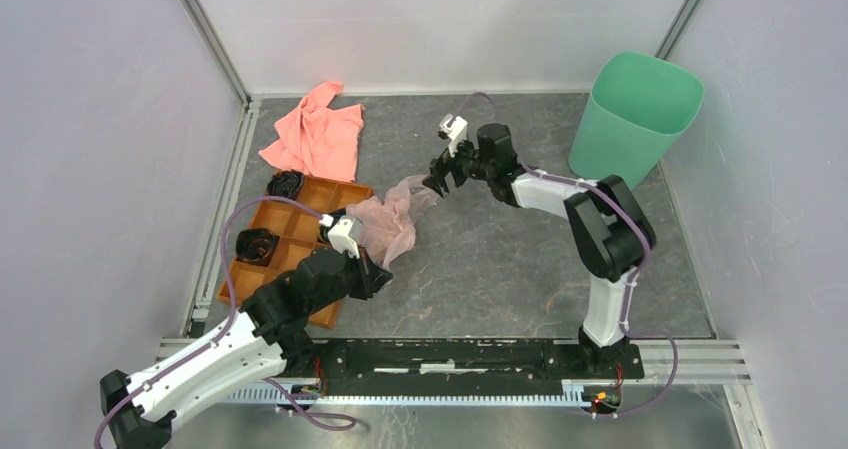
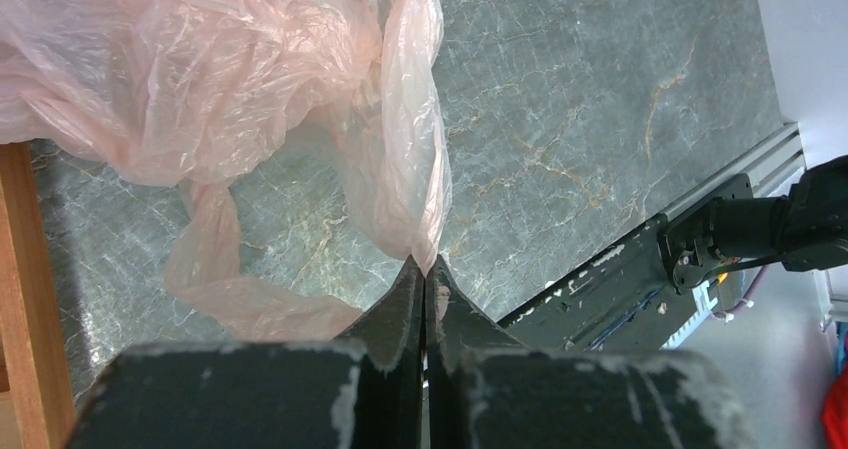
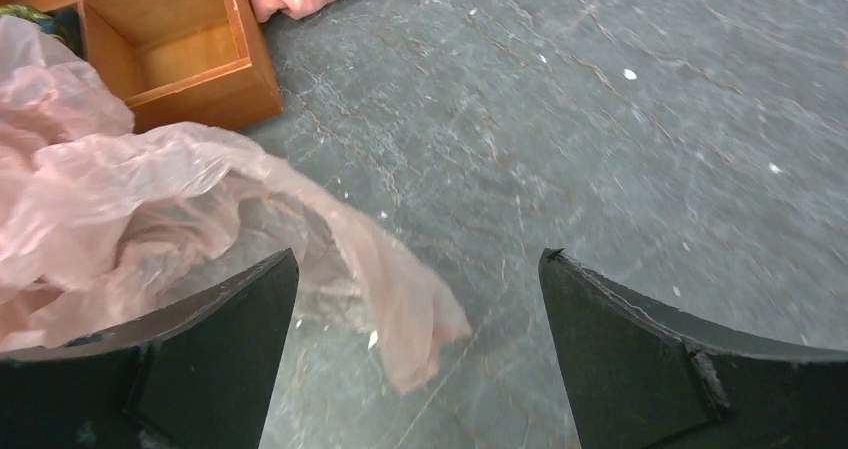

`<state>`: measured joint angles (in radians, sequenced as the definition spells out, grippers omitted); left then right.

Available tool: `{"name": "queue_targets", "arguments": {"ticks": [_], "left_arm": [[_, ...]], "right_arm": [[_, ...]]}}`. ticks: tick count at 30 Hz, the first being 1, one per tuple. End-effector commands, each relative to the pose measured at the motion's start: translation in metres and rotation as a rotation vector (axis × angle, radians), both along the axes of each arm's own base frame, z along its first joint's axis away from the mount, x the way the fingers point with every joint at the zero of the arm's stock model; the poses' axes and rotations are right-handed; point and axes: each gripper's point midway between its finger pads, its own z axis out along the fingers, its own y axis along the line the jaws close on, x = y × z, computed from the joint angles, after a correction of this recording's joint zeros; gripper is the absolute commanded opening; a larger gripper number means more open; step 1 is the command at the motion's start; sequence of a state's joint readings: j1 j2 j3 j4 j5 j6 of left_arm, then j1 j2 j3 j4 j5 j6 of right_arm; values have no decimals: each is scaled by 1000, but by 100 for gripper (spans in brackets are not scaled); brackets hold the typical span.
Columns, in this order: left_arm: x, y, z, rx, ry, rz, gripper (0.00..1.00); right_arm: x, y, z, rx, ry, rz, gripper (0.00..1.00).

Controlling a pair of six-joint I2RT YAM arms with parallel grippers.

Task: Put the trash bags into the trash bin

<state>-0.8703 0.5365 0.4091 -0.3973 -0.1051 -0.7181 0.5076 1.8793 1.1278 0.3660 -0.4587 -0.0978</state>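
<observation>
I should next bring my right gripper down onto the trash bag's loose flap [image 1: 428, 193] [image 3: 418, 324] and close it, since that narrow end lies between the spread fingers.
The thin, translucent pale pink trash bag [image 1: 393, 217] lies crumpled on the table between the arms. In the left wrist view my left gripper [image 2: 427, 269] is shut on a pinched edge of the bag [image 2: 250, 79], which spreads away from the fingertips. My left gripper [image 1: 378, 274] sits at the bag's near side. My right gripper [image 1: 437, 183] is open at the bag's far right end. In the right wrist view a loose flap of the bag [image 3: 395, 289] lies between its spread fingers [image 3: 225, 339], untouched. The mint-green trash bin [image 1: 634, 119] stands at the back right.
An orange compartmented tray [image 1: 300, 224] with dark items in it sits left of the bag; its corner shows in the right wrist view [image 3: 170, 59]. A salmon-pink cloth [image 1: 317, 134] lies behind the tray. White walls enclose the table. A black rail [image 1: 450, 359] runs along the near edge.
</observation>
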Motion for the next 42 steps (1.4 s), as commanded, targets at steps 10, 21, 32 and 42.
{"name": "queue_targets", "arguments": {"ticks": [10, 21, 32, 42], "left_arm": [[10, 12, 4, -12, 10, 124, 2], [105, -3, 68, 64, -69, 301, 2], [204, -32, 447, -253, -645, -14, 2], [194, 4, 68, -101, 10, 295, 2]], "right_arm": [[-2, 32, -47, 82, 87, 149, 85], [15, -60, 14, 95, 271, -321, 0], [-26, -137, 413, 339, -450, -376, 1], [-114, -121, 145, 515, -322, -260, 1]]}}
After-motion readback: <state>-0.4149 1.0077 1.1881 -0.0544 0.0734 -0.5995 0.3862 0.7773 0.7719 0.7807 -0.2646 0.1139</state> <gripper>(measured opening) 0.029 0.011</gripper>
